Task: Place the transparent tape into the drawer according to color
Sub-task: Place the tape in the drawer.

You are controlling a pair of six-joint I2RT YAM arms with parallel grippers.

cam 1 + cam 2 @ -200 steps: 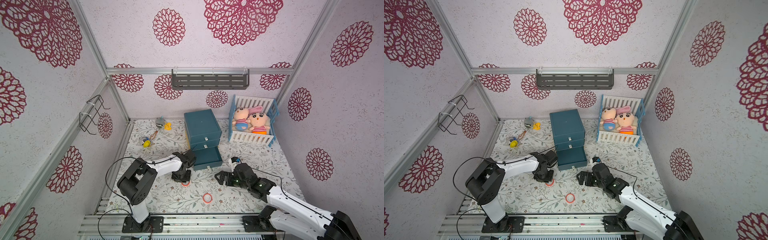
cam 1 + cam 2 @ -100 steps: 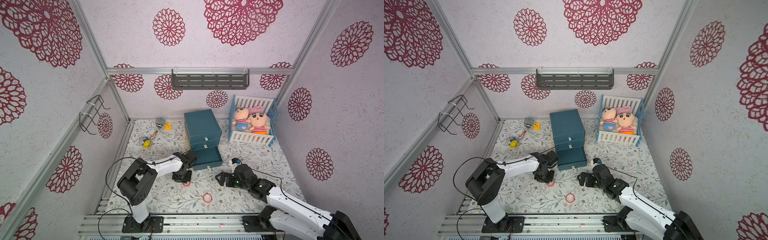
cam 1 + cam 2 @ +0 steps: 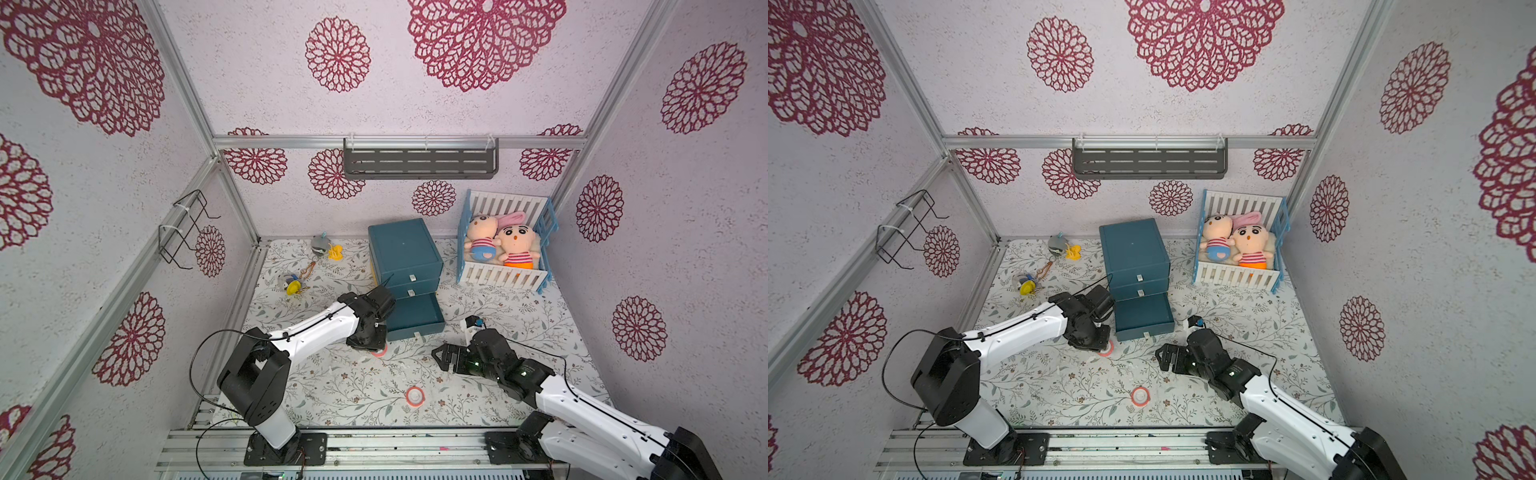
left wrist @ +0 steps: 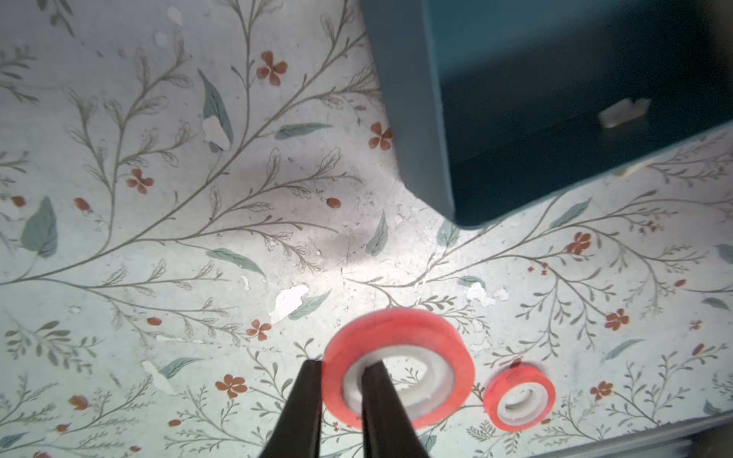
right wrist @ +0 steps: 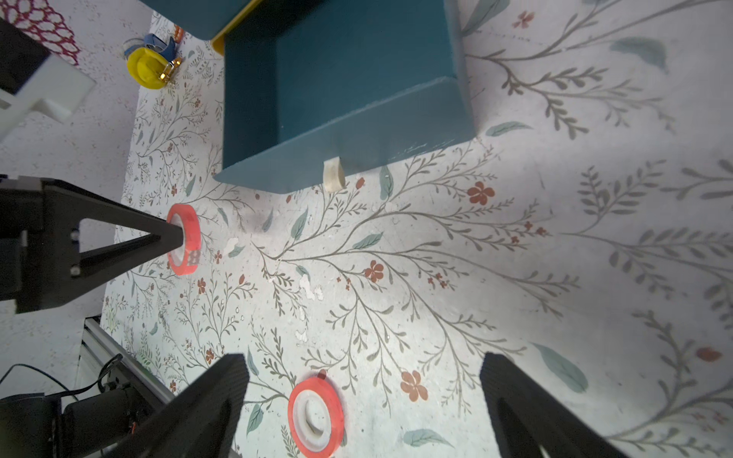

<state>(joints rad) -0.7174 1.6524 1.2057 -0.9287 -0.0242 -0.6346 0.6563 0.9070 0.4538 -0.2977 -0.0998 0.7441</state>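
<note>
The tape (image 4: 398,366) still hangs outside, so I should lift my left gripper outward over the drawer's rim, then lower it into the open bottom drawer's near corner (image 4: 490,126) and let go.
My left gripper (image 4: 341,370) is shut on a red-orange transparent tape (image 4: 398,366). One finger is in its white core and the other is outside the rim. In both top views this ring (image 3: 379,351) (image 3: 1105,349) shows under the left gripper (image 3: 374,343), just off the front left corner of the open bottom drawer (image 3: 413,316) (image 3: 1144,316). A second red-orange ring (image 3: 414,395) (image 5: 316,416) lies flat on the mat. My right gripper (image 5: 363,361) (image 3: 440,357) is open above the mat, holding nothing, with that ring just beyond one finger.
The blue drawer cabinet (image 3: 405,249) stands at mid-back with its upper two drawers shut. A white-and-blue crib with two dolls (image 3: 503,249) is to its right. Yellow keychain toys (image 3: 294,286) (image 3: 334,251) lie at the back left.
The held red-orange ring has shifted slightly up and towards the drawer with my left gripper. The right arm has hardly moved.
</note>
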